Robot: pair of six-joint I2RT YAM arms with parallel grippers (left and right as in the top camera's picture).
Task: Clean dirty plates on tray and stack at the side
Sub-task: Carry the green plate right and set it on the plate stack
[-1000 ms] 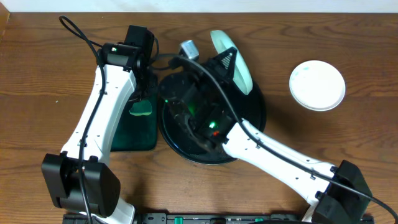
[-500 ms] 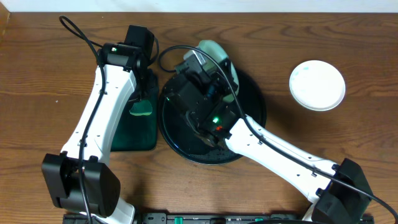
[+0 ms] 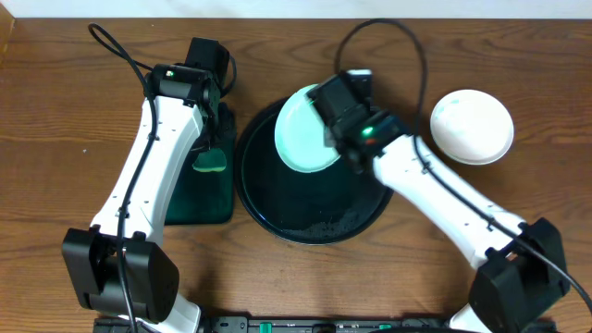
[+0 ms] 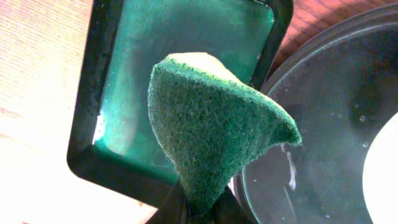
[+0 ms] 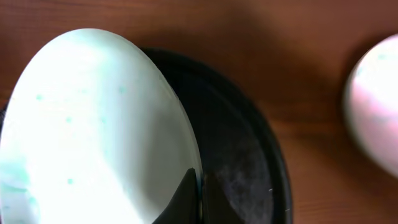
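Note:
My right gripper goes to the right in the overhead view next, then down, to release its plate onto the white plates, since they sit off the tray.
The round black tray (image 3: 305, 217) lies at the table's middle, also in the right wrist view (image 5: 249, 162) and the left wrist view (image 4: 336, 124). My right gripper (image 3: 331, 120) is shut on the rim of a white teal-tinted plate (image 3: 305, 129), holding it tilted over the tray's far part; in the right wrist view (image 5: 200, 193) the plate (image 5: 93, 130) fills the left. A white plate sits on the bare wood at the right. My left gripper (image 4: 200, 208) is shut on a green sponge (image 4: 211, 124), held over the gap between the two trays (image 3: 209, 163).
A rectangular dark green tray (image 3: 199, 199) lies left of the black tray, also in the left wrist view (image 4: 186, 37). Cables loop over the table's far side. Bare wood (image 3: 518, 199) shows to the right and at the far left.
My right arm has swung from over the tray's left toward the right, carrying the plate with it and turning it from edge-on to face-up. The left arm has not moved.

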